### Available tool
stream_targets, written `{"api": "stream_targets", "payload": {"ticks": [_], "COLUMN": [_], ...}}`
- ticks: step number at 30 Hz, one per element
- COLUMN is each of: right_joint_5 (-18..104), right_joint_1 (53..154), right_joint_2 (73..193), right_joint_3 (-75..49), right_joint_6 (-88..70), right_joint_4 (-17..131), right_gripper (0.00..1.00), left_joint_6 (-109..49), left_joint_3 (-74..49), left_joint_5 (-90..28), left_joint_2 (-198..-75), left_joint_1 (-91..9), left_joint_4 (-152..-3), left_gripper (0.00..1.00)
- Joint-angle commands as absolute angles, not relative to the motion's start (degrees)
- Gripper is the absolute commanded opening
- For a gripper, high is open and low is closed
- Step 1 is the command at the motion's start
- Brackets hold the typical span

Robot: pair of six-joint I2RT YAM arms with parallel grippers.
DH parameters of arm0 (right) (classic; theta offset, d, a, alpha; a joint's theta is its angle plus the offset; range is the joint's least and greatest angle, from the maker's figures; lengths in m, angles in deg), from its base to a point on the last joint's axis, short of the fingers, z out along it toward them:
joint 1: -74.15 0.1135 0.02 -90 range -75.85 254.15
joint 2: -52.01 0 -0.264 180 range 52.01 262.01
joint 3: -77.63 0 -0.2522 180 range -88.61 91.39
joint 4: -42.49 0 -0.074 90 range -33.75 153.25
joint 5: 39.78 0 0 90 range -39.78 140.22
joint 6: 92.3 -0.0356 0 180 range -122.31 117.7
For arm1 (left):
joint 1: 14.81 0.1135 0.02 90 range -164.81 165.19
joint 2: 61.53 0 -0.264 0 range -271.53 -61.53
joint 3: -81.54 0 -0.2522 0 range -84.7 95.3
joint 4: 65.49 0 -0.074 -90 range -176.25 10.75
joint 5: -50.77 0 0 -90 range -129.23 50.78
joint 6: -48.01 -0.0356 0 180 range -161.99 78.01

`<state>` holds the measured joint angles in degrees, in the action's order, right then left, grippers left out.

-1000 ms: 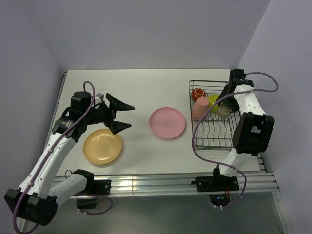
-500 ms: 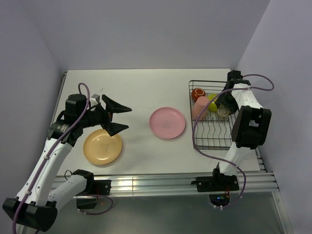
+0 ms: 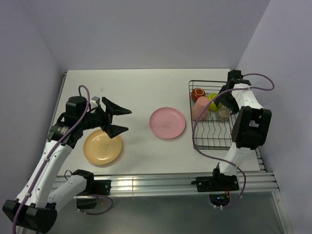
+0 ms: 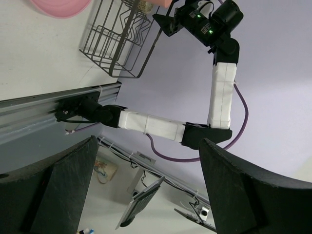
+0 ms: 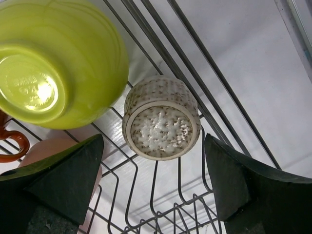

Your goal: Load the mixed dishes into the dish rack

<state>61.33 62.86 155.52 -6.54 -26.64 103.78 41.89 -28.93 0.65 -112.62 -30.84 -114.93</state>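
I will next lower my left gripper to the right in the top view, onto the pink plate's rim that faces the orange plate [image 3: 102,146], because that rim is the nearest.
The black wire dish rack [image 3: 214,139] stands at the right and holds the dark red-brown mug [image 3: 197,93], the salmon tumbler [image 3: 200,108], the lime-green bowl [image 3: 213,102] and the small grey-beige cup [image 3: 224,113]. The pink plate [image 3: 167,122] lies mid-table. The pale orange plate [image 3: 102,146] lies at the left. My left gripper [image 3: 117,119] is open and empty, above the far right edge of the orange plate. My right gripper [image 5: 156,195] is open and empty over the rack, just above the upside-down cup [image 5: 161,117], beside the bowl [image 5: 58,63].
The rack's near half [image 5: 165,214] is bare wire. The left wrist view looks sideways past the rack [image 4: 122,44] to the right arm [image 4: 219,83]. A metal rail [image 3: 161,183] runs along the table's near edge. Walls close in behind and at both sides.
My right gripper has come down a little and let go of the grey-beige cup, which now rests in the rack. My left arm has shifted slightly left and down over the orange plate.
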Motion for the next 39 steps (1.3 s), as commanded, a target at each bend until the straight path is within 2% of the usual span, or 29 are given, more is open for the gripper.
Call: {"api": "stream_targets", "payload": {"ticks": [1,7,11,14,20,26,39], "right_joint_5": [62.26,61.91,59.54,56.29,50.22,48.36,47.85], "right_joint_1": [62.54,63.86,69.3,78.07,93.73,104.18,105.87], "right_joint_2": [150.81,144.05,137.37,131.05,115.32,105.11,96.67], "right_joint_3": [-5.9,-3.63,-0.46,-0.19,-12.03,-21.37,-16.97], "right_joint_6": [-26.39,-27.44,-28.84,-29.72,-36.22,-39.74,-41.06], "right_joint_4": [103.09,106.25,110.21,112.41,113.99,118.47,124.02], "right_gripper": [0.92,0.93,0.92,0.91,0.89,0.86,0.86], "left_joint_6": [41.6,36.95,29.66,24.64,22.88,20.77,16.99], "left_joint_3": [-29.51,-27.67,-24.33,-23.7,-29.24,-26.26,-17.56], "left_joint_5": [2.43,1.82,-2.04,-5.56,-6.08,-12.14,-16.72], "left_joint_2": [-111.71,-114.86,-118.91,-121.29,-123.66,-128.75,-149.84], "left_joint_1": [-30.63,-30.63,-30.63,-30.71,-31.32,-34.57,-40.21], "left_joint_4": [-115.2,-117.04,-121.95,-124.51,-121.7,-123.28,-119.5], "left_gripper": [0.91,0.9,0.9,0.9,0.87,0.85,0.85]}}
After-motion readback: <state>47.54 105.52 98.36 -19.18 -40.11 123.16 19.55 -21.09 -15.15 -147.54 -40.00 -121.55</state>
